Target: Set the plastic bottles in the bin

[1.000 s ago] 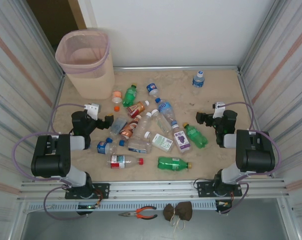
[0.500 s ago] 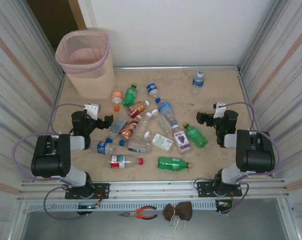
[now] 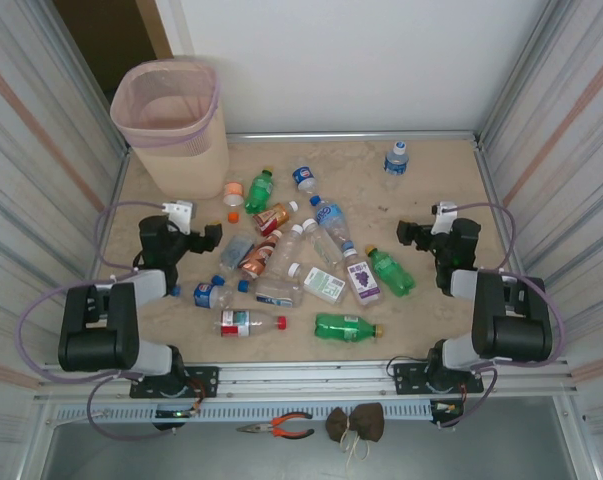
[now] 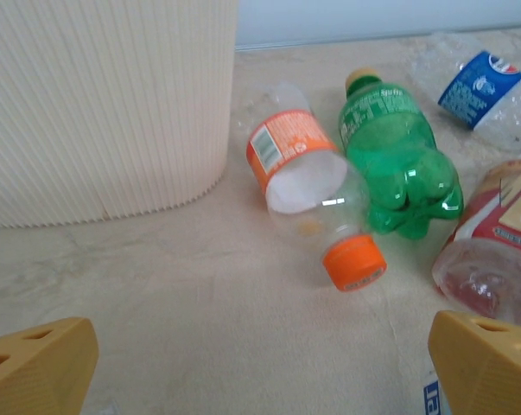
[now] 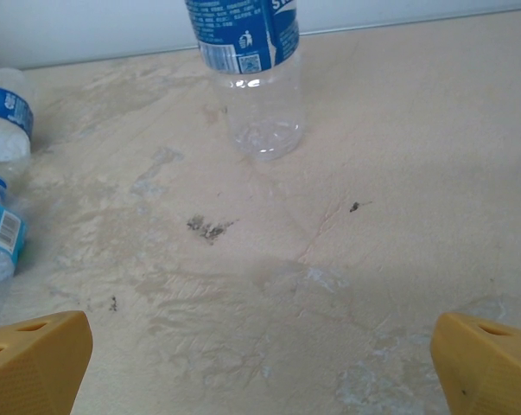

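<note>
The blue-labelled bottle is standing upright with its cap on top, so I will move my right gripper outward and put its open fingers around the bottle's cap (image 3: pixel 399 147).
Several plastic bottles (image 3: pixel 301 262) lie scattered mid-table. The beige bin (image 3: pixel 193 160) with its pink liner stands at the far left. My left gripper (image 3: pixel 213 236) hovers open just left of the pile; its wrist view shows the bin wall (image 4: pixel 104 104), a clear orange-capped bottle (image 4: pixel 308 177) and a green bottle (image 4: pixel 398 156) ahead of the open left gripper (image 4: pixel 260 372). My right gripper (image 3: pixel 405 234) is open beside a green bottle (image 3: pixel 390 271). Ahead of the right gripper (image 5: pixel 260 367) stands an upright blue-labelled bottle (image 5: pixel 247 69), seen from above at the bottle (image 3: pixel 397 159).
Metal side walls (image 3: pixel 541 150) and a white back wall close in the table. A green bottle (image 3: pixel 346 326) and a red-capped bottle (image 3: pixel 246 322) lie near the front. Pliers (image 3: pixel 278 427) and a brown bundle (image 3: pixel 356 422) rest below the front rail.
Both arms have edged slightly upward, the grippers hardly shifting across the table. Both stay open. No bottle has moved.
</note>
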Controlling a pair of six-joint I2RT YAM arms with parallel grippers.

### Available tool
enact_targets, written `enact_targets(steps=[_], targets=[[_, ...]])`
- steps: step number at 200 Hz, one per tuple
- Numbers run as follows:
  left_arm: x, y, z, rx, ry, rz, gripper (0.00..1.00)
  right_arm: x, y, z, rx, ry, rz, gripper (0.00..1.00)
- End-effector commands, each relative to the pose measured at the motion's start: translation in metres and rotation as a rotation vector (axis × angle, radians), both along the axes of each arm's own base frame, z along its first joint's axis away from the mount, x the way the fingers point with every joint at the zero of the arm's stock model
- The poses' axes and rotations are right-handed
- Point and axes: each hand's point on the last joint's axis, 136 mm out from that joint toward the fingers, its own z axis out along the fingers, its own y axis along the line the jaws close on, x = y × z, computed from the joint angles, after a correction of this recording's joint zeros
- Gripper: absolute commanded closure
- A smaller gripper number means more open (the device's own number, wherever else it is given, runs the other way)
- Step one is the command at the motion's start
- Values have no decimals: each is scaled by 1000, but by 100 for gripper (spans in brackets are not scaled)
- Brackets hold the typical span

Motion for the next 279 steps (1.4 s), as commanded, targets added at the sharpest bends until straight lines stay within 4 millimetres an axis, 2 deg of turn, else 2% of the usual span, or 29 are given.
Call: enact_targets(steps=[1, 51, 76, 104, 138, 171, 222, 279], targets=[[-1, 13, 9, -5, 28, 74, 2, 5, -7, 10, 19, 29, -39, 1], [-10, 25, 32, -40, 57, 173, 1, 21, -2, 33, 5, 65, -4, 2], [-15, 25, 48, -84, 78, 196, 1, 39, 6, 51, -27, 60, 26, 4], [-23, 20, 61, -144, 117, 197, 1, 68, 16, 69, -30, 68, 59, 7], [-34, 13, 75, -212, 159, 185, 1, 113, 27, 100, -11, 57, 98, 15], [-43, 3, 82, -251, 185, 146, 2, 151, 35, 114, 0, 44, 126, 21], [-56, 0, 92, -269, 170, 138, 2, 194, 46, 105, -37, 32, 166, 29], [-62, -2, 91, -275, 170, 131, 2, 215, 44, 87, -90, -5, 175, 36]])
